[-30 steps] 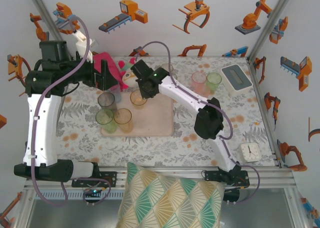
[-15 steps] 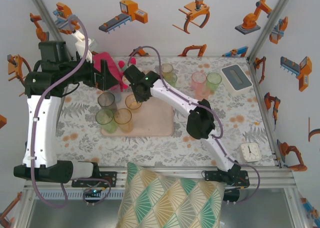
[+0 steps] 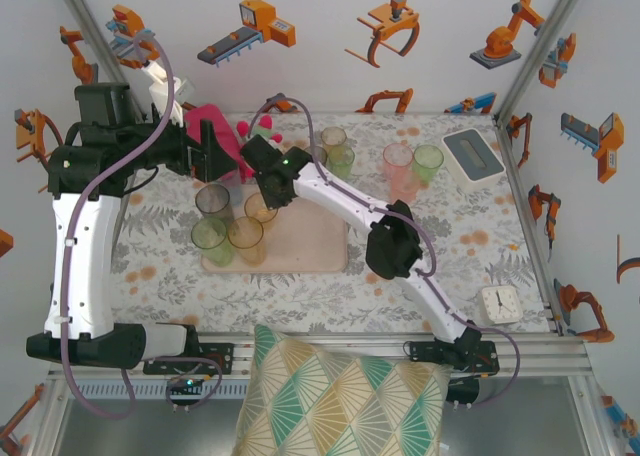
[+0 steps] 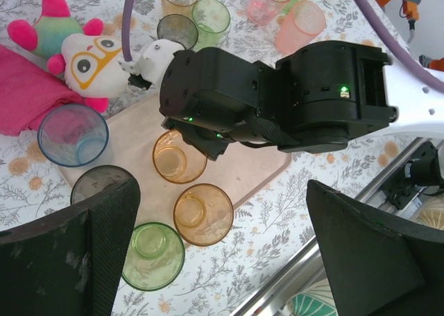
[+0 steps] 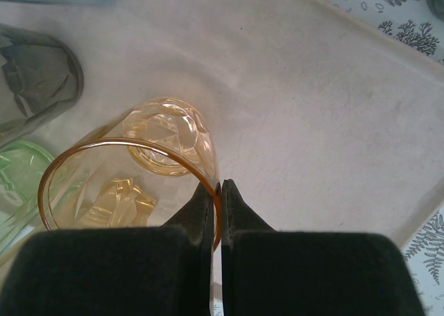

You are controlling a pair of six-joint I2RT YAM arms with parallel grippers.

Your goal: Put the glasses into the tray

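My right gripper should move toward the grey glass next, then lower the amber glass onto the bare tray next to the grey glass.
My right gripper is shut on the rim of an amber glass, one finger inside it and one outside. The glass is over the far left part of the beige tray. Beside it on the tray stand a blue glass, a grey one, a green one and a second amber one. Several more glasses stand off the tray at the back, among them a pink one and a green one. My left gripper hangs open high above the tray's left end, holding nothing.
A plush toy and a rolled pink towel lie behind the tray's left end. A grey-and-white box sits at the back right, a small clock at the front right. A patterned cushion overlaps the near edge.
My right arm has carried the amber glass leftward over the tray, closer to the other glasses standing there. The left arm has stayed still.
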